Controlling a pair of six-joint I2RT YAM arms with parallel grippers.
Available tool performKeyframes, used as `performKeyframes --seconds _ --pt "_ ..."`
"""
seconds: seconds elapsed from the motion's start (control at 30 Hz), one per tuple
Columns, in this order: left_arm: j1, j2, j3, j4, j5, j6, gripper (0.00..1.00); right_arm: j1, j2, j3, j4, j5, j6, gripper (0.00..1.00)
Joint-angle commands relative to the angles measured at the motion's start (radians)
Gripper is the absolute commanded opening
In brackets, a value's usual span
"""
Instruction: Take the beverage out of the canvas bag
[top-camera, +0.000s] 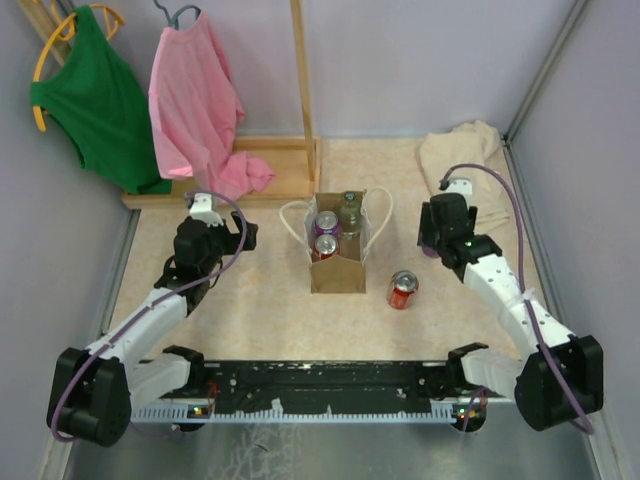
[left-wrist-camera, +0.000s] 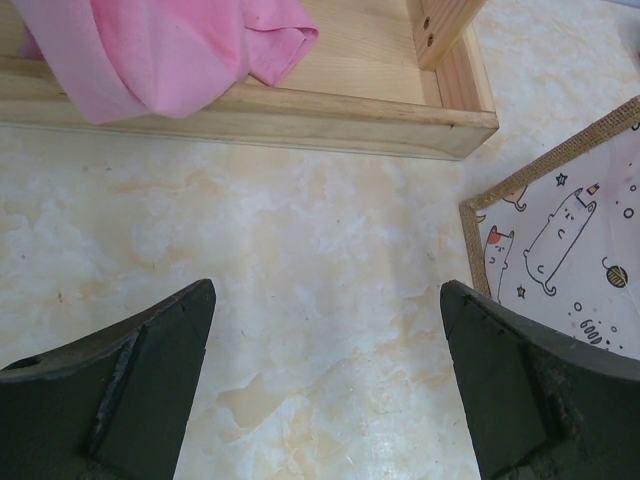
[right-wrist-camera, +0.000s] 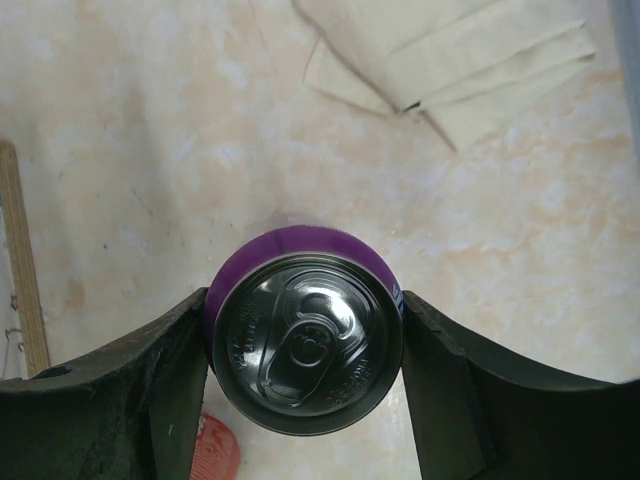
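The free spot on the bare tabletop beside the red can (top-camera: 403, 289) is below my right gripper. My right gripper will next lower the purple can onto it and let go of the can upright.
The tan canvas bag (top-camera: 338, 268) with white rope handles stands at the table's middle. Inside it I see a purple can (top-camera: 325, 244), a second can top (top-camera: 327, 221) and a greenish bottle (top-camera: 349, 212). My right gripper (top-camera: 441, 228) is right of the bag and shut on another purple can (right-wrist-camera: 300, 262), gripped by its sides, top facing the camera (right-wrist-camera: 303, 310). I cannot tell whether this can touches the table. A red can (top-camera: 403, 289) stands right of the bag in front. My left gripper (top-camera: 214, 236) is open and empty (left-wrist-camera: 325, 300), left of the bag, whose cat-print edge (left-wrist-camera: 560, 235) shows.
A wooden rack base (top-camera: 262, 165) with a pink garment (top-camera: 195, 95) and a green one (top-camera: 95, 100) stands at the back left. A pale beige cloth (top-camera: 465, 160) lies at the back right and shows in the right wrist view (right-wrist-camera: 450, 60). Grey walls close both sides.
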Motion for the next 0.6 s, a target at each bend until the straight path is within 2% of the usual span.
performKeyframes --seconds 0.0,0.57 --pt "-0.006 -0.001 0.028 0.013 0.008 0.000 1.00 -0.003 -0.005 -0.020 0.122 -0.031 0.047 0.00" --pt "-0.006 -0.014 0.022 0.004 0.000 0.001 1.00 -0.004 0.108 -0.048 0.036 -0.026 0.110 0.00"
